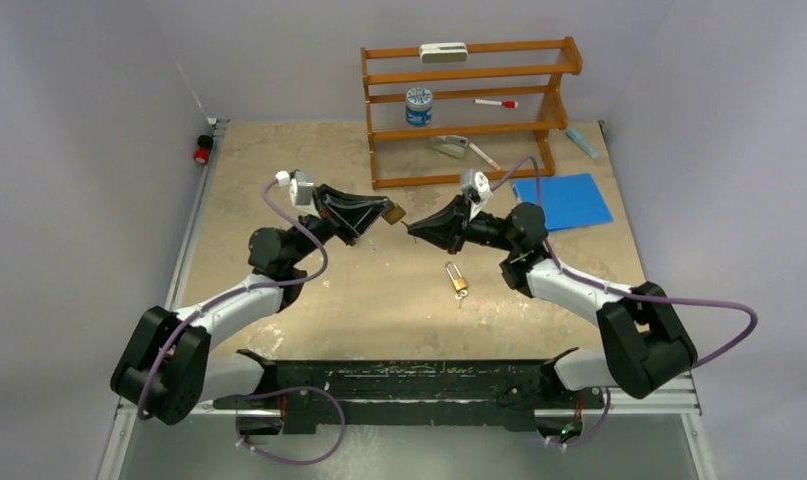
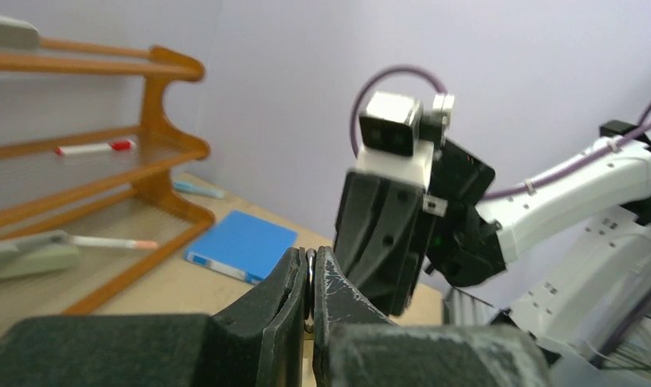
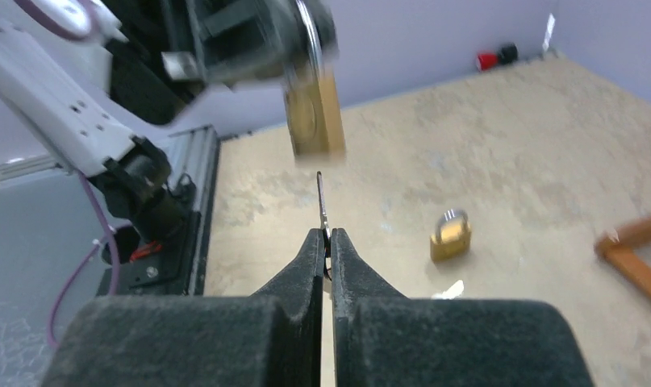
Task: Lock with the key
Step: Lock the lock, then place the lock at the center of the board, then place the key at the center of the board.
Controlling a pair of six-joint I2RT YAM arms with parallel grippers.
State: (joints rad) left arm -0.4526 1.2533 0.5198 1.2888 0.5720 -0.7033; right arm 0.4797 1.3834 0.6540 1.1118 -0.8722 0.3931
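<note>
My left gripper will next turn toward the rack and go down to the table in front of it, as the padlock hangs above bare table, clear of the key.
My left gripper (image 1: 387, 212) is shut on a brass padlock (image 1: 396, 213), pinching its steel shackle (image 2: 310, 270) and holding it above the table. The padlock's brass body (image 3: 314, 113) hangs in front of the right wrist camera, blurred. My right gripper (image 1: 416, 228) is shut on a small silver key (image 3: 322, 201), whose blade points up at the underside of the padlock, a short gap below it. A second brass padlock (image 1: 458, 279) lies on the table between the arms, with a key at its end; a third padlock shows in the right wrist view (image 3: 451, 236).
A wooden rack (image 1: 469, 110) stands at the back with a tin, markers and a white case. A blue notebook (image 1: 563, 200) lies right of it. A red and black object (image 1: 202, 150) sits at the far left edge.
</note>
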